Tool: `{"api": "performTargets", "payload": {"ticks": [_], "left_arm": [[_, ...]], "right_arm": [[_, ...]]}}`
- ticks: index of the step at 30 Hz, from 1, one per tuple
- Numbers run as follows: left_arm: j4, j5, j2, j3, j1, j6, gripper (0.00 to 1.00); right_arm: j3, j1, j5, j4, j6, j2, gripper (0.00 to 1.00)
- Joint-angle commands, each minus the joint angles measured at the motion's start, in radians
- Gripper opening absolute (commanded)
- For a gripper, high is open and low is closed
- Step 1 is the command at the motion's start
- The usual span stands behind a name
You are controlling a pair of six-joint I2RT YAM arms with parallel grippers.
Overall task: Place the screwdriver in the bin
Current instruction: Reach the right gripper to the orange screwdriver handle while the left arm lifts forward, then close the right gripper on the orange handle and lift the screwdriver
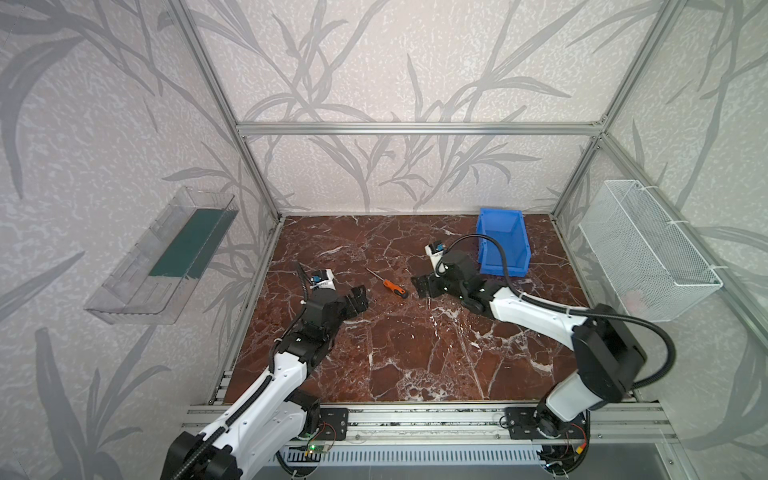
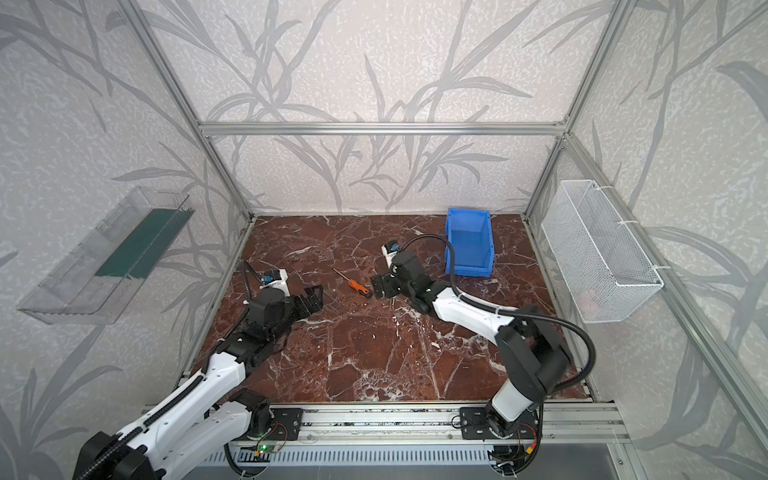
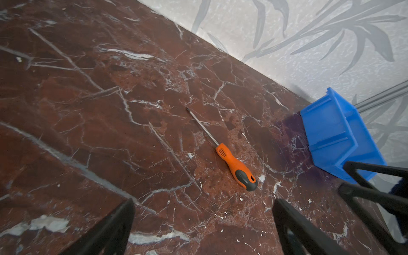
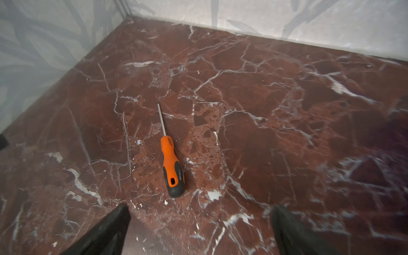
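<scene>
The handle's rear (image 1: 400, 293) (image 4: 173, 178) lies flat below my right gripper, toward my left gripper. I will tip my open fingers downward and lower them that way, so they can close with one on each side of it.
The screwdriver (image 1: 392, 287) (image 2: 357, 287) (image 3: 235, 165) (image 4: 172, 167), orange-handled with a black end cap and thin shaft, lies flat on the red marble table between both arms. The blue bin (image 1: 503, 242) (image 2: 469, 242) (image 3: 335, 136) stands at the back right, with nothing showing inside it. My right gripper (image 1: 420, 286) (image 2: 379, 286) (image 4: 199, 227) stands open just right of the handle's cap, nothing between its fingers. My left gripper (image 1: 360, 297) (image 2: 314, 296) (image 3: 203, 227) is open too, a little left of the screwdriver.
A clear plastic tray (image 1: 162, 259) hangs on the left wall and a white wire-mesh basket (image 1: 648, 249) on the right wall. Aluminium frame posts edge the marble table (image 1: 415, 353). The right arm's cable loops in front of the bin.
</scene>
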Motion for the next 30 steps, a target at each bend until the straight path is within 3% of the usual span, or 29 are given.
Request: {"api": "performTargets", "payload": {"ticks": [1, 2, 8, 17, 23, 24, 30], "left_arm": [[-0.124, 0.020, -0.027, 0.013, 0.029, -0.072, 0.99], [-0.110, 0.071, -0.033, 0.007, 0.041, -0.054, 0.99], [-0.149, 0.101, -0.060, 0.005, 0.063, -0.035, 0.99], [-0.027, 0.242, -0.048, -0.005, 0.058, -0.038, 0.99], [0.013, 0.280, -0.023, 0.003, 0.038, -0.057, 0.99], [0.024, 0.285, -0.020, 0.001, 0.027, -0.055, 0.99], [0.009, 0.264, -0.024, 0.013, -0.003, -0.057, 0.99]], "right_arm": [[0.132, 0.057, -0.003, -0.156, -0.057, 0.160, 0.97], [0.157, 0.071, -0.003, -0.158, -0.060, 0.191, 0.97], [0.319, 0.101, 0.027, -0.257, -0.046, 0.367, 0.91], [0.445, 0.113, 0.136, -0.354, 0.018, 0.474, 0.63], [0.482, 0.115, 0.169, -0.381, 0.030, 0.501, 0.54], [0.489, 0.114, 0.163, -0.385, 0.028, 0.504, 0.44], [0.458, 0.114, 0.140, -0.362, 0.032, 0.479, 0.25]]}}
